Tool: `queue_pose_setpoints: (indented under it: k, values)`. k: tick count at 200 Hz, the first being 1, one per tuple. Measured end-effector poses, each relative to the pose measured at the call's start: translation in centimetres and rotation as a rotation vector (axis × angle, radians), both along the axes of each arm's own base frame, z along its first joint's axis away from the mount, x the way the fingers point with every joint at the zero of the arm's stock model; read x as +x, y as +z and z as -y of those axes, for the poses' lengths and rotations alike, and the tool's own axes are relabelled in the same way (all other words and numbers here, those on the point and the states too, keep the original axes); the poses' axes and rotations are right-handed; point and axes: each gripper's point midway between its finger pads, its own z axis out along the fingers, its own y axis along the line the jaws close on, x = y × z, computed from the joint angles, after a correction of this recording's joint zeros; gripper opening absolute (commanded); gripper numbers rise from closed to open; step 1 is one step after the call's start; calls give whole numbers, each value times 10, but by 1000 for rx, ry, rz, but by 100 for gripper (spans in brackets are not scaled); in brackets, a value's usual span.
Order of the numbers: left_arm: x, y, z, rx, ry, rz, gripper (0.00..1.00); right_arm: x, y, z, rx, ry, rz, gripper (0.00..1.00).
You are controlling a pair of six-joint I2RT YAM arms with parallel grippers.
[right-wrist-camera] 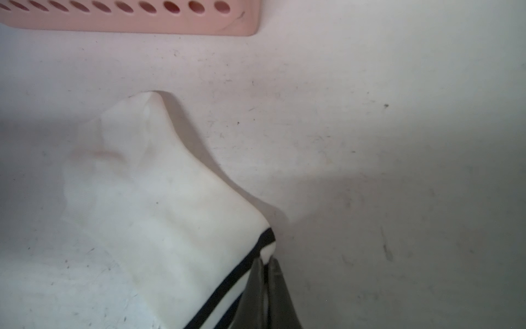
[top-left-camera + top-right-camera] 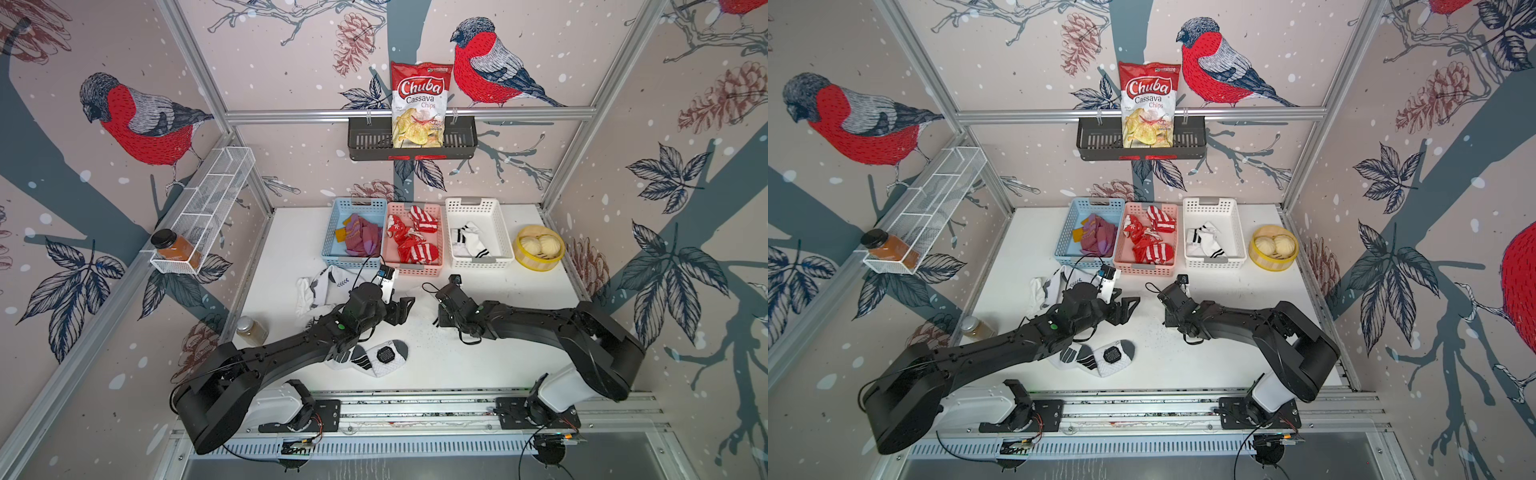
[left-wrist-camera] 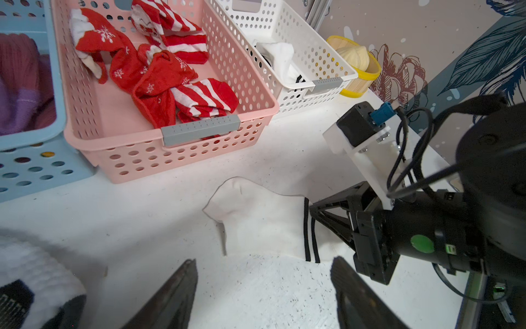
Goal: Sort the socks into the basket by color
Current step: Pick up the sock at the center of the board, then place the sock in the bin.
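Note:
A striped white sock is inside the white basket [image 2: 505, 232], so my right gripper needs to carry the sock up from the tabletop and outward over the basket next and release it there.
A white sock with black cuff stripes [image 3: 256, 216] lies flat on the table in front of the pink basket [image 3: 199, 131]. My right gripper [image 1: 267, 260] is shut on the cuff edge of this sock [image 1: 159, 199]. My left gripper [image 3: 264, 260] stands open just beside it, with nothing between its fingers. Several more white socks lie on the table, among them one with grey marks [image 2: 320, 291] and one with a black patch [image 2: 382, 357], partly under the left arm. Purple socks [image 2: 361, 239] fill the blue basket [image 2: 332, 232], red-and-white socks [image 2: 415, 241] the pink one, and a striped white sock [image 2: 469, 243] the white basket [image 2: 505, 232].
A yellow steamer with buns [image 2: 539, 248] sits right of the white basket. A glass jar [image 2: 251, 330] stands at the table's left edge. A wire shelf holding a bottle [image 2: 176, 249] hangs on the left wall. A chips bag [image 2: 419, 104] stands in a black rack on the back wall.

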Motion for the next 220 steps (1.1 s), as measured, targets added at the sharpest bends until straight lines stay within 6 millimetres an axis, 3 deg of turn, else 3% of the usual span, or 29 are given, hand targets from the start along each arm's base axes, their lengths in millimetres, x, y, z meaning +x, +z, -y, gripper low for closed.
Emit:
queue_pose_setpoints:
  k: [36, 74, 114, 170, 194, 220]
  values:
    - [-1, 2, -2, -1, 2, 8, 76, 8, 25, -6, 29, 0, 44, 5]
    - [4, 13, 0, -3, 8, 36, 77, 28, 73, -3, 66, -22, 137, 5]
    - [6, 25, 6, -24, -15, 65, 79, 63, 137, 26, 94, -90, 259, 6]
    - [21, 61, 38, -69, -84, 110, 79, 118, 217, 77, 76, -185, 424, 8]
    - [22, 67, 49, -87, -125, 113, 80, 148, 232, 101, 56, -244, 453, 9]
    - [20, 70, 56, -98, -167, 119, 80, 178, 226, 118, 40, -274, 439, 11]
